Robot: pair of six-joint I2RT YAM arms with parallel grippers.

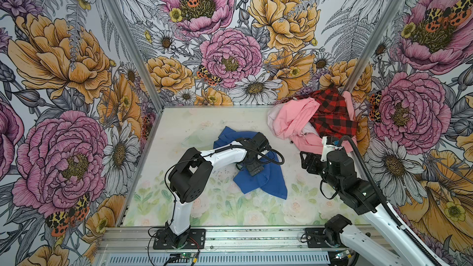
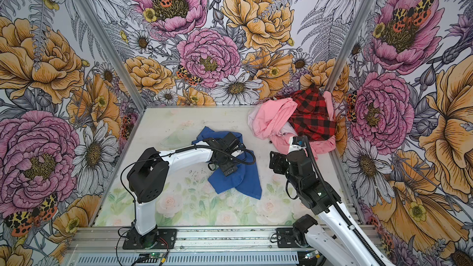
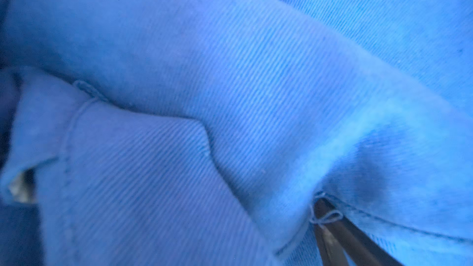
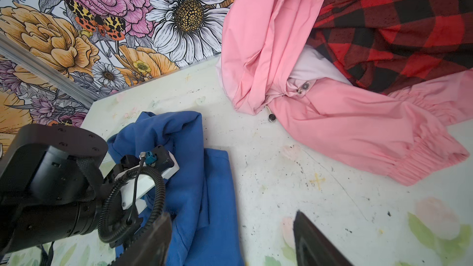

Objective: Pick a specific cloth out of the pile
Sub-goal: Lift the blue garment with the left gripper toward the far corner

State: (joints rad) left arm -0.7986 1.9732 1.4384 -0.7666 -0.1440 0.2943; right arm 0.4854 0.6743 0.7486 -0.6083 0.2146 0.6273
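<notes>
My left gripper should stay low and bring its spread fingers together on the bulging fold of blue twill, because that fold is already between its fingers.
The cloth (image 1: 268, 182) (image 2: 243, 182), a plain royal-blue garment, lies crumpled on the table's middle, apart from the pile. My left gripper (image 1: 253, 168) (image 2: 227, 168) points down onto it. In the left wrist view blue twill (image 3: 230, 72) fills the picture. One dark finger (image 3: 343, 236) shows far to one side, so the jaws stand spread, with cloth bulging between them. The pile sits in the back right corner: pink garments (image 1: 291, 118) (image 4: 332, 124) and a red-and-black checked one (image 1: 332, 116) (image 4: 396, 34). My right gripper (image 1: 308, 161) (image 4: 233, 246) hangs open and empty between cloth (image 4: 212, 188) and pile.
Floral walls with metal corner posts (image 1: 128, 39) close in the table (image 1: 204, 124) on three sides. An aluminium rail (image 1: 256, 237) with both arm bases runs along the front. The left arm's elbow (image 1: 189, 172) stands over the table's left part.
</notes>
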